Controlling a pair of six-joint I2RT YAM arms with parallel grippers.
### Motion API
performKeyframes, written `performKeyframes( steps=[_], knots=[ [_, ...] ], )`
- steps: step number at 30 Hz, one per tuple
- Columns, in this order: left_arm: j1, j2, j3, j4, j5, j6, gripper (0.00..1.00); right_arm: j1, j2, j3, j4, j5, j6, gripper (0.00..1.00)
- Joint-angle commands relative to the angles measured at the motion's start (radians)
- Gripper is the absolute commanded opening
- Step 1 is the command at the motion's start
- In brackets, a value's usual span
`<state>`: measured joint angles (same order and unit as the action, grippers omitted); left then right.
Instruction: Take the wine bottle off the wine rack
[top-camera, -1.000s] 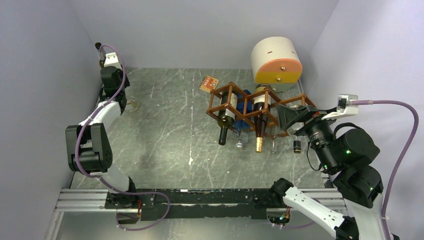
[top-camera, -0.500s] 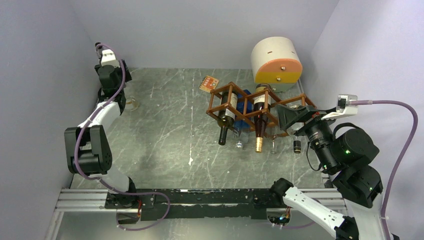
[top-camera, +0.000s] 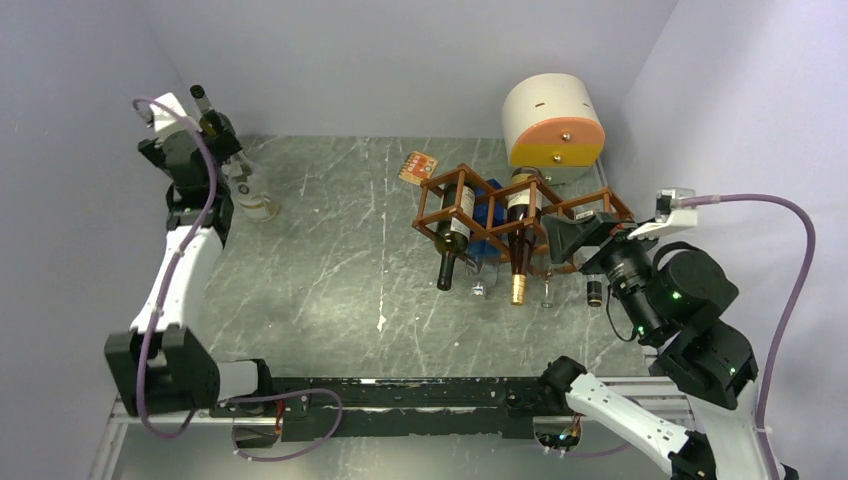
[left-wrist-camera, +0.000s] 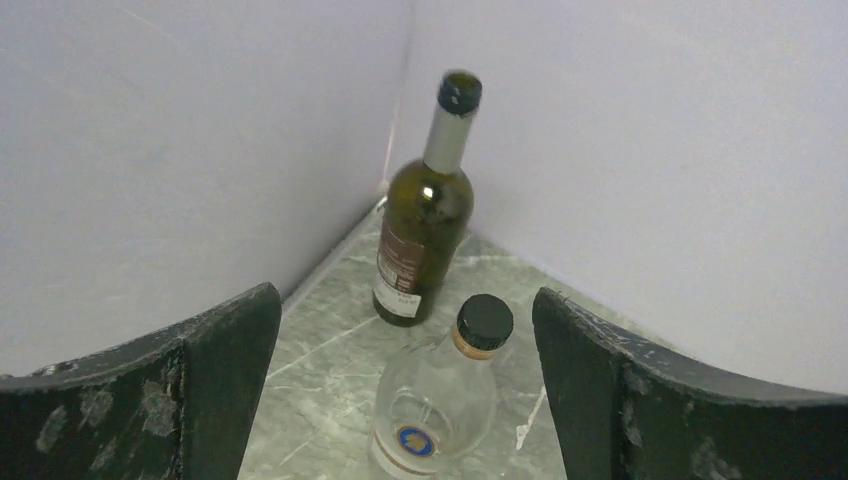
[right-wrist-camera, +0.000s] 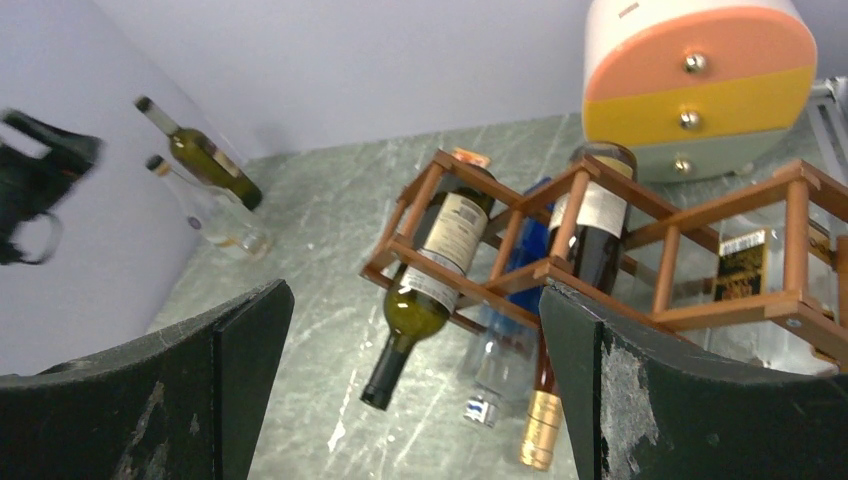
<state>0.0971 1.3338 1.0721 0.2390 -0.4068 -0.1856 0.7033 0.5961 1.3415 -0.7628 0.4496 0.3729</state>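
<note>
The green bottle's neck (top-camera: 446, 268) sticks out from the rack (top-camera: 575, 208) below, so my right gripper should swing across to its left in the top view and go down around that neck.
The reddish-brown wine rack (top-camera: 575, 208) (right-wrist-camera: 700, 225) stands at the back right of the table. A green wine bottle (top-camera: 452, 236) (right-wrist-camera: 428, 275) lies in its left cell, neck pointing forward. A dark bottle with a gold cap (top-camera: 519, 245) (right-wrist-camera: 580, 240) lies in the middle cell. My right gripper (top-camera: 562, 240) (right-wrist-camera: 415, 297) is open, just right of the rack and facing it, holding nothing. In the far left corner my left gripper (top-camera: 200, 150) (left-wrist-camera: 405, 300) hangs open above a clear bottle (top-camera: 257, 203) (left-wrist-camera: 440, 400) and touches nothing.
A dark green bottle (top-camera: 208, 118) (left-wrist-camera: 425, 225) stands in the far left corner behind the clear one. A blue-and-clear bottle (top-camera: 483, 262) (right-wrist-camera: 497, 360) lies under the rack. A cream-and-orange cylinder (top-camera: 555, 125) (right-wrist-camera: 700, 80) sits behind the rack, with a small card (top-camera: 418, 166) beside it. Walls close in on three sides.
My left gripper opened and lifted up and back from the clear bottle, which now stands free near the left wall. The right arm shifted slightly left toward the rack.
</note>
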Motion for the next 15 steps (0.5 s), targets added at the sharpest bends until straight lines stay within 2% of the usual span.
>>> performKeyframes(
  steps=[1,3,6,8,11,15],
  knots=[
    [0.013,-0.200,0.007,-0.146,-0.044,-0.081,0.99,0.000,0.043,0.005,-0.102,0.040,0.009,1.00],
    [0.012,-0.290,-0.039,-0.107,0.050,-0.090,0.99,0.000,0.069,-0.017,-0.122,0.025,0.022,1.00],
    [0.008,-0.384,-0.166,0.048,0.277,-0.046,0.99,0.001,0.127,-0.055,-0.141,-0.022,0.046,1.00],
    [-0.035,-0.402,-0.206,0.092,0.323,-0.004,0.99,0.000,0.177,-0.086,-0.140,-0.059,0.072,1.00],
    [-0.113,-0.390,-0.189,0.052,0.388,0.014,1.00,0.000,0.246,-0.135,-0.104,-0.135,0.112,1.00],
    [-0.265,-0.384,-0.190,0.066,0.473,0.067,0.99,0.000,0.317,-0.213,0.010,-0.265,0.171,1.00]
  ],
)
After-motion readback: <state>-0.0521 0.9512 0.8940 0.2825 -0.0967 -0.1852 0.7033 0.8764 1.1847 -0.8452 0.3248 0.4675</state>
